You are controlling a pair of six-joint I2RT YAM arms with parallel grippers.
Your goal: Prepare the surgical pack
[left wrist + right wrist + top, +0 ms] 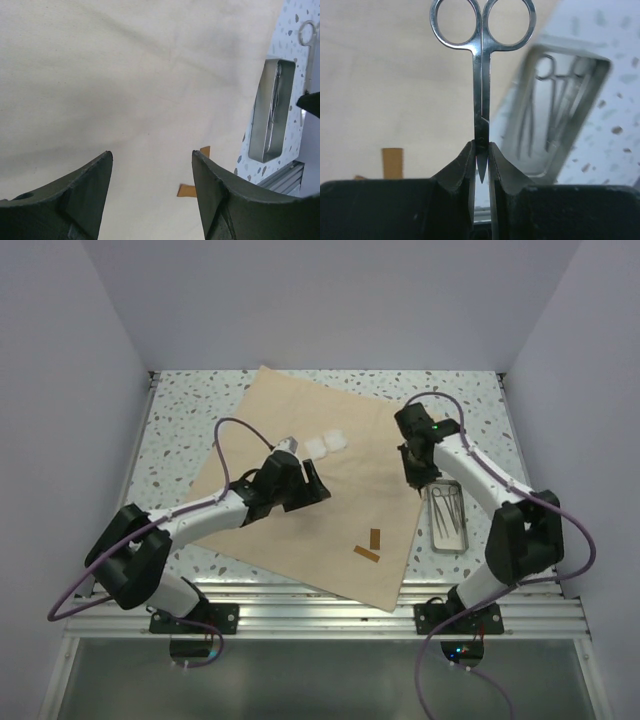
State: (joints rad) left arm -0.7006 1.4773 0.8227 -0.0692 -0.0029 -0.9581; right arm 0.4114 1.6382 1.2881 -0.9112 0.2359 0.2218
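Note:
The scissors go from the cloth's edge over the silver tray in my right gripper next, then down into it, since other steel instruments lie there.
The surgical pack is a wide tan cloth sheet spread flat on the speckled table, and it fills most of the left wrist view. My left gripper hovers over its middle, open, with nothing between the fingers. My right gripper is above the cloth's right edge, shut on the blades of steel scissors near their pivot. The scissors' ring handles point away from the wrist, and one ring shows in the left wrist view.
A small silver metal tray with several steel instruments lies right of the cloth, below the right gripper. Two white gauze squares lie on the cloth's far part. Two brown strips lie near its front edge.

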